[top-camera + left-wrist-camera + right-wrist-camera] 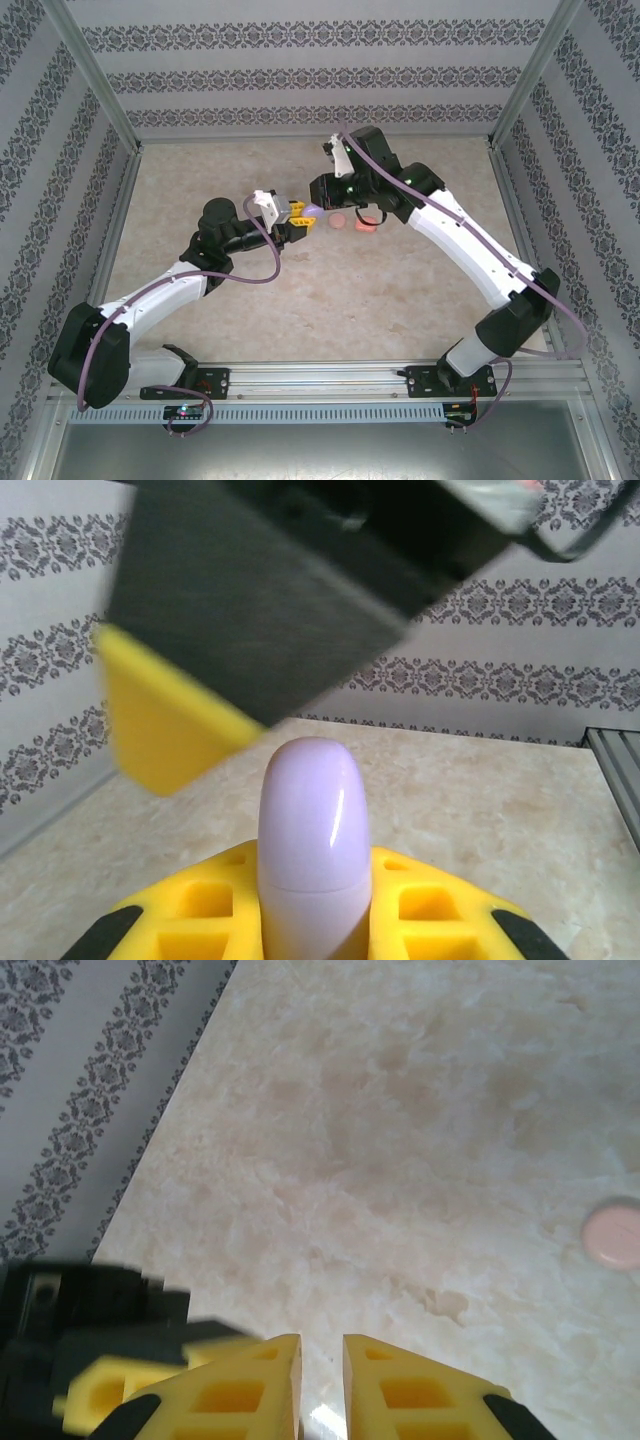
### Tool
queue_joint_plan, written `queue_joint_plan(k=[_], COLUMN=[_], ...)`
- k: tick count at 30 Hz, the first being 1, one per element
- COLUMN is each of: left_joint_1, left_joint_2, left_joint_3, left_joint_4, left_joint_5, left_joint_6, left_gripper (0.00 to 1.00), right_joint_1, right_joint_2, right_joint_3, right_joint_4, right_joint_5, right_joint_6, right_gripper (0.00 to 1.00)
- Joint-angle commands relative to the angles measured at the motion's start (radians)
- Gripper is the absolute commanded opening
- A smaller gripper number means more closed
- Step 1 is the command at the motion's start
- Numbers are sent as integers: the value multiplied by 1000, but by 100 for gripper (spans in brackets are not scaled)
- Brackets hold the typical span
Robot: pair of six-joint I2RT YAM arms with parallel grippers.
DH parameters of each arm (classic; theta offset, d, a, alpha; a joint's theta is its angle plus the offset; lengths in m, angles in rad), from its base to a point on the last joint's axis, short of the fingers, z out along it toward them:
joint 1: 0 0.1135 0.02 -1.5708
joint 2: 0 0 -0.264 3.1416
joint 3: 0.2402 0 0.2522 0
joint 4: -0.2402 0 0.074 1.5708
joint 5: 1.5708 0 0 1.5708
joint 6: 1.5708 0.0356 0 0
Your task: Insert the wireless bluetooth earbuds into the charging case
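Note:
The purple case's lid is closed, so next my left gripper tilts downward, lowers to the bare tabletop (311, 231) beside the pink case and releases the purple case.
A pale purple charging case (313, 830) stands upright with its lid closed, and my left gripper (313, 900) is shut on its lower half. In the top view this case (314, 210) hangs above the table's middle at my left gripper (300, 217). My right gripper (319, 200) hovers just over it. Its black body and one yellow finger (165, 725) loom blurred above and left of the case, apart from it. The right gripper (322, 1360) has its jaws drawn to a narrow gap, nothing plainly between the tips. The earbuds are out of view.
A pale pink case (339, 219) and a coral-red case (363, 226) lie on the beige table just right of the grippers. The pink case (612, 1235) appears as a small disc on the table. Patterned walls enclose the table (400, 290).

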Motion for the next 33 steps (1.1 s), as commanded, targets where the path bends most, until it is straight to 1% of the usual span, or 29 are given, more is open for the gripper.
queue_joint_plan(k=[1,4,7,9,15,18,21,24,25,27,29,33], left_joint_1=[-6,-6,-6,-6,-5,-1,5,11,11,15,17,20], left_joint_2=[2,8,19,29,74,110,157,215,235,268,302,401], left_joint_3=[41,39,33,32,15,25,71,95,101,109,135,264], left_joint_4=[55,59,64,60,34,2,-121,-171,-185,-203,-259,-465], left_joint_5=[-16,-17,-33,-50,-167,-217,-261,-263,-281,-300,-319,-327], left_joint_6=[18,10,-17,-38,-125,-193,-252,-303,-325,-361,-394,-443], left_gripper=[0,0,0,0,0,0,0,0,0,0,0,0], right_joint_1=[18,12,-16,-41,-100,-111,-116,-124,-129,-137,-145,-166], right_joint_2=[-62,-126,-193,-235,-330,-367,-402,-429,-438,-453,-465,-484], right_joint_3=[-46,-99,-156,-208,-363,-448,-526,-593,-612,-644,-669,-709], right_joint_4=[-34,-5,34,71,120,135,146,151,153,155,158,160], right_joint_5=[-22,26,108,131,182,227,292,335,341,349,353,362], right_joint_6=[-17,6,50,80,125,130,131,131,131,130,131,130], right_gripper=[19,19,21,23,31,41,58,71,75,80,86,94])
